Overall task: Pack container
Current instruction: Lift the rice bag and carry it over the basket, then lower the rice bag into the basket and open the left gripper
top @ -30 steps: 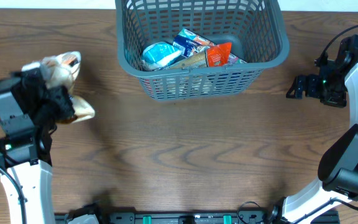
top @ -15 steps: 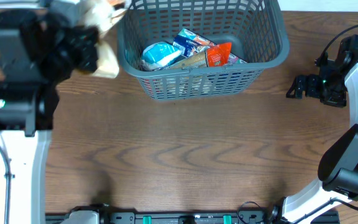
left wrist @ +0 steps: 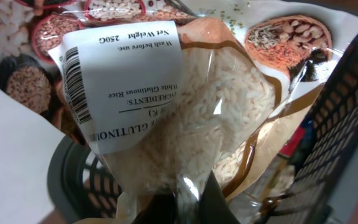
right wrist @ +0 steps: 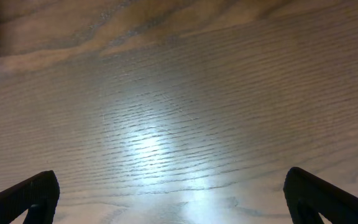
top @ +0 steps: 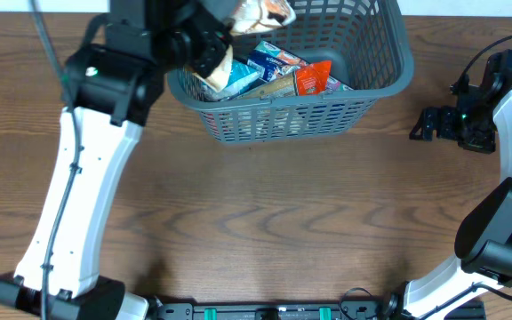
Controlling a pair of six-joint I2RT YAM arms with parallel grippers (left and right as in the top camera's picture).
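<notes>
The rice bag (left wrist: 185, 106) needs to be released at the container's blue packets, so my left gripper should next move right in the overhead view and down to them.
The dark grey-blue lattice container (top: 376, 84) stands at the back middle of the table and holds several snack packets (top: 278, 73). My left gripper (top: 216, 44) is shut on a clear bag of white glutinous rice (top: 258, 11) and holds it above the container's left rim. In the left wrist view the rice bag (left wrist: 185, 106) fills the frame, pinched between the fingers (left wrist: 225, 208), with the container's wall (left wrist: 344, 134) below and to the right. My right gripper (top: 423, 124) is open and empty, low over the bare table at the right, its fingertips (right wrist: 39, 190) wide apart.
The wooden table (top: 265, 222) stretches in front of the container. The right arm's base stands at the front right (top: 496, 240). The left arm (top: 87, 178) reaches diagonally over the table's left side.
My left gripper has lifted the rice bag from the table's left side and carried it right, over the container's left rim. The right arm has not moved.
</notes>
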